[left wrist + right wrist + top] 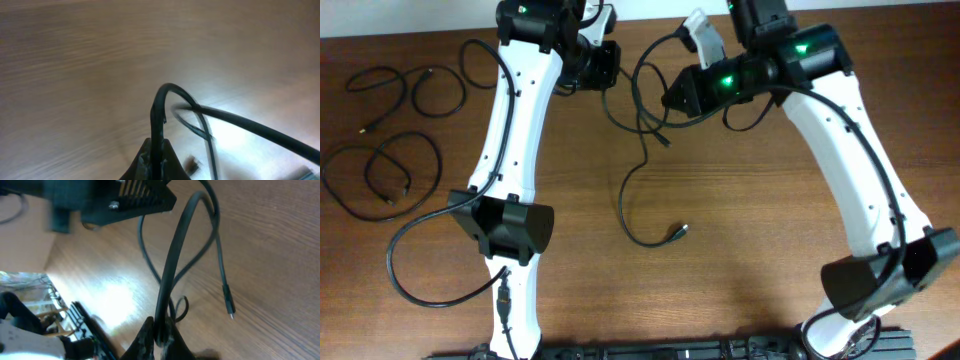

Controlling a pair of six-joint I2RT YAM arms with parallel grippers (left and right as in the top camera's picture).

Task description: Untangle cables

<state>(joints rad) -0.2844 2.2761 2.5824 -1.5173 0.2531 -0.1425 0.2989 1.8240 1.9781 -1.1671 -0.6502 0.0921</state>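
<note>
My left gripper holds the cable and should move toward the other cables, which lie in separate loops. It should go down over the wood (483, 64) beside the far loop and let go of the cable.
One thin black cable (624, 196) is held up between both grippers near the table's back middle. Its free end trails down to a small plug (678, 232) on the wood. My left gripper (608, 88) is shut on this cable; in the left wrist view the cord (159, 115) rises from the closed fingers (160, 155) and arches to the right. My right gripper (666, 103) is also shut on it; in the right wrist view the cord (175, 255) runs up from the closed fingers (162, 332), and a plug end (229, 305) hangs beside it. Two other cables lie in separate loose loops at far left (392, 72) (385, 195).
The wooden table (770, 260) fills the view. The left arm's thicker black wire (395, 275) loops over the table at front left. A dark rail (650, 352) runs along the front edge. The left arm's black wrist (125, 200) sits close to the left of the right gripper.
</note>
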